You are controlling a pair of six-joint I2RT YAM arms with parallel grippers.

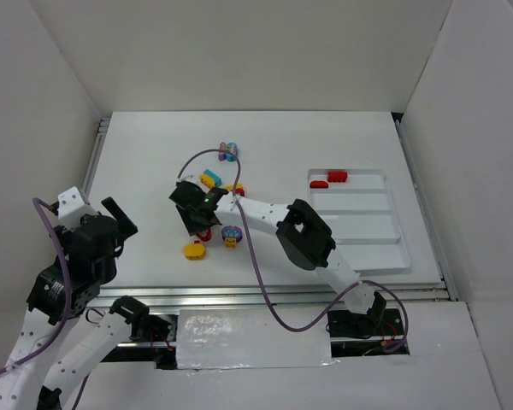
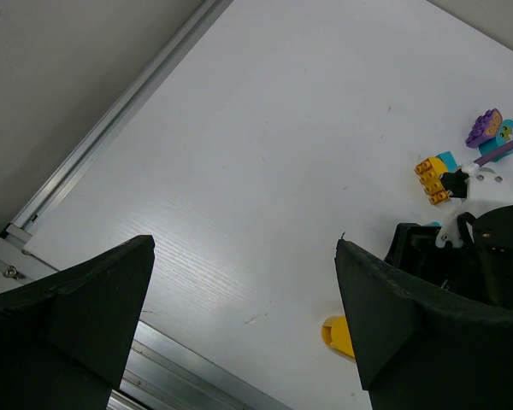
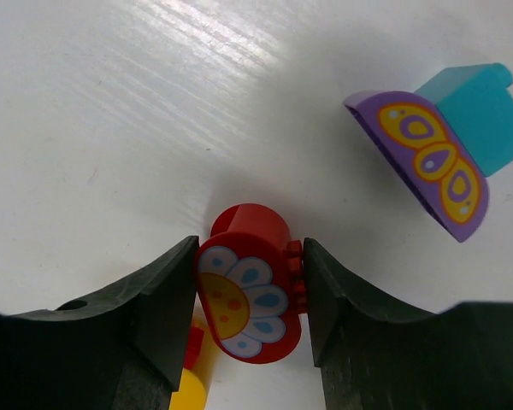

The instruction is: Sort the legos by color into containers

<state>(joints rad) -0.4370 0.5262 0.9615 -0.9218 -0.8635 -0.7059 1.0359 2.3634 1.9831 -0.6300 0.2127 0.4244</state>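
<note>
I should lift and swing my right gripper outward, to its right in the top view, and release the brick in the far compartment [image 1: 365,180].
My right gripper [image 3: 250,248] is shut on a red brick with a flower print [image 3: 248,299], low over the table; in the top view it [image 1: 203,225] is left of centre. A purple butterfly brick [image 3: 427,162] joined to a teal one [image 3: 479,107] lies just beyond it. A yellow brick [image 1: 194,250] lies close by, also in the left wrist view [image 2: 335,333]. Other bricks [image 1: 210,178] and a purple-teal cluster [image 1: 228,152] lie farther back. The white four-compartment tray [image 1: 359,235] holds red bricks [image 1: 332,178] in its far compartment. My left gripper [image 2: 244,248] is open and empty at the near left.
A metal rail [image 1: 265,295] runs along the table's near edge and another [image 1: 94,154] along the left side. White walls enclose the table. The right arm [image 1: 303,235] stretches across the middle, with its purple cable [image 1: 256,273] looping over the table.
</note>
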